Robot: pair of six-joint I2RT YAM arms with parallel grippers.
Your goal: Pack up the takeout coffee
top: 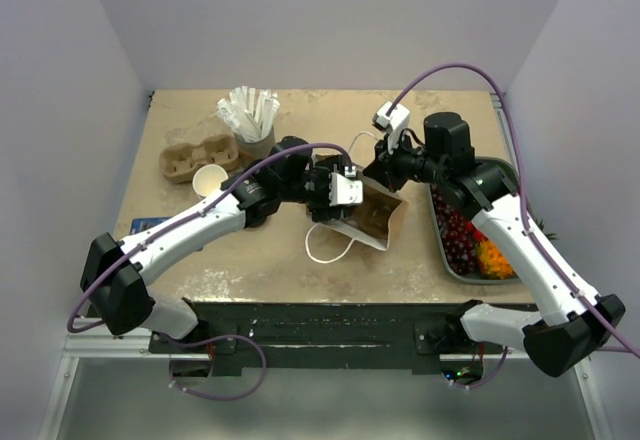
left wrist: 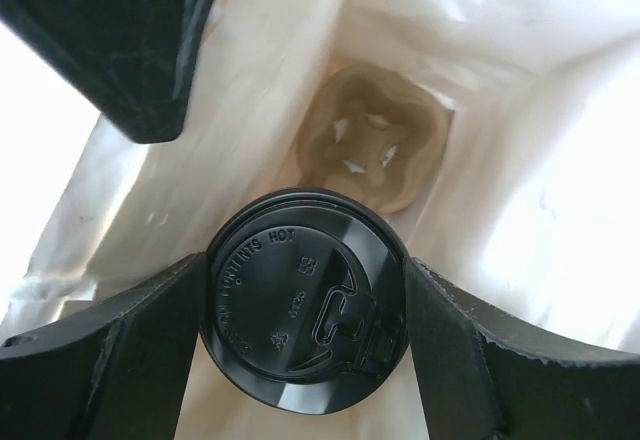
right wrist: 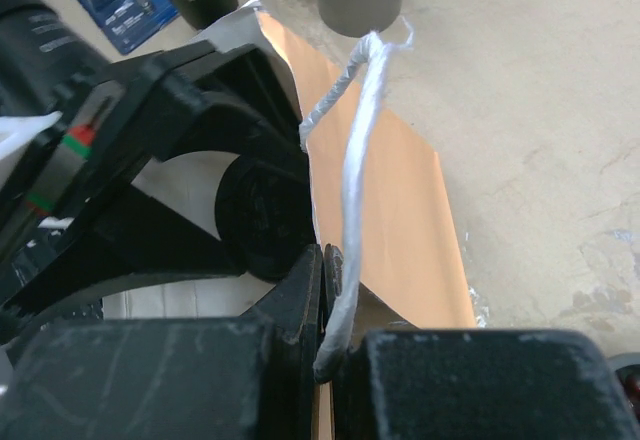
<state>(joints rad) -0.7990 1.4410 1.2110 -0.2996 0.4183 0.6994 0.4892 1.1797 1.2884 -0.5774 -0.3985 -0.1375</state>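
The coffee goes down deeper into the bag [top: 372,215] next, toward the right in the top view, and my left gripper releases it. The brown carrier lies below that gripper.
The takeout coffee [left wrist: 300,300] shows mostly as its round black lid, low inside the open paper bag [top: 372,215]. My left gripper [left wrist: 305,278] reaches into the bag mouth with both fingers pressed against the lid's sides. Below the cup, a brown cardboard carrier [left wrist: 375,140] lies at the bag's bottom. My right gripper [right wrist: 330,260] is shut on the bag's upper rim [right wrist: 400,200], with the white cord handle [right wrist: 358,140] running up beside its fingers. The cup's lid [right wrist: 262,225] is dimly seen past that rim. The cup's side is hidden.
At the back left stand a cardboard cup carrier [top: 200,157], a lidless cup [top: 209,180] and a holder of white sticks [top: 250,120]. A tray of fruit [top: 470,235] sits at the right. A blue packet [top: 150,225] lies near the left arm.
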